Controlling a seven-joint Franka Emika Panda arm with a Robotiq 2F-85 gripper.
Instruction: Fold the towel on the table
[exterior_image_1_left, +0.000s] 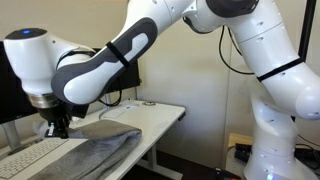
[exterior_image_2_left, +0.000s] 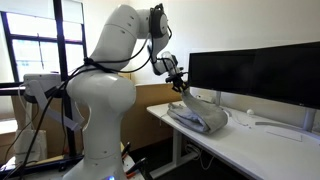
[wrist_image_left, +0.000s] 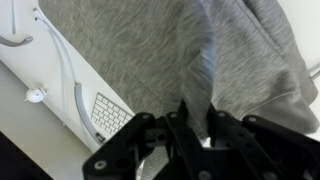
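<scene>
The fold I hold still hangs above the rest of the towel (exterior_image_1_left: 105, 145), so I need to bring my gripper down onto the towel's outer end (exterior_image_1_left: 60, 166) and release the fold.
The grey-brown towel (exterior_image_1_left: 105, 145) lies bunched on the white table (exterior_image_1_left: 165, 118), and shows in both exterior views (exterior_image_2_left: 200, 116). My gripper (exterior_image_1_left: 57, 127) is shut on a fold of the towel and holds that part lifted above the table (exterior_image_2_left: 181, 86). In the wrist view the towel (wrist_image_left: 150, 50) fills most of the frame, and a ridge of cloth runs down between my fingers (wrist_image_left: 196, 122).
A white keyboard (exterior_image_1_left: 30, 158) lies beside the towel, also in the wrist view (wrist_image_left: 110, 115). Black monitors (exterior_image_2_left: 255, 72) stand along the table's back. Cables (wrist_image_left: 65, 70) run over the table top. A cardboard box (exterior_image_2_left: 150, 98) stands beyond the table's end.
</scene>
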